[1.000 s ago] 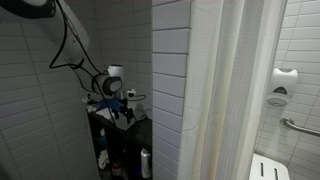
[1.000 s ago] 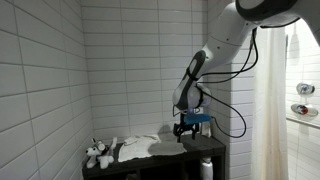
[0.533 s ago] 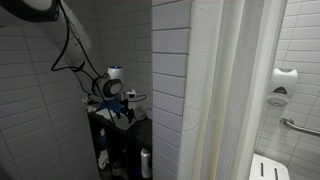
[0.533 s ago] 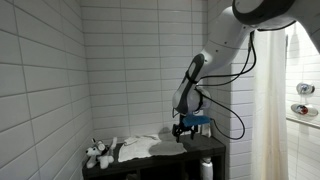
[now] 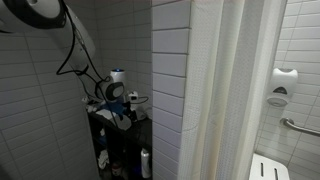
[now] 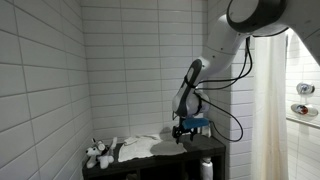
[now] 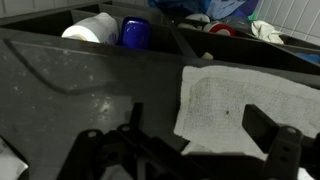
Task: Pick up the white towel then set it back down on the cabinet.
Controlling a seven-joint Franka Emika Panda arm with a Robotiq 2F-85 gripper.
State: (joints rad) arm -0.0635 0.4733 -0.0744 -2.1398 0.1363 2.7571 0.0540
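My gripper will go down next onto the towel's edge beside the bare cabinet top and close there, as that edge is already between the open fingers.
The white towel (image 6: 148, 147) lies flat on the dark cabinet top (image 6: 200, 146). In the wrist view the towel (image 7: 240, 98) spreads over the right half of the dark surface (image 7: 90, 85). My gripper (image 6: 182, 134) hangs just above the towel's right edge, in the other exterior view (image 5: 123, 110) it sits over the cabinet. Its fingers (image 7: 205, 140) are spread open with the towel's near edge between them, and nothing is held.
A small stuffed animal (image 6: 98, 153) sits at the cabinet's left end. Bottles stand below the top: a white one (image 7: 92, 28), a blue one (image 7: 135, 33), and a white bottle (image 6: 207, 167). Tiled walls close in behind; a shower curtain (image 5: 235, 90) hangs nearby.
The arm's upper links have shifted slightly; the gripper has stayed almost still above the towel's edge. The towel has not moved.
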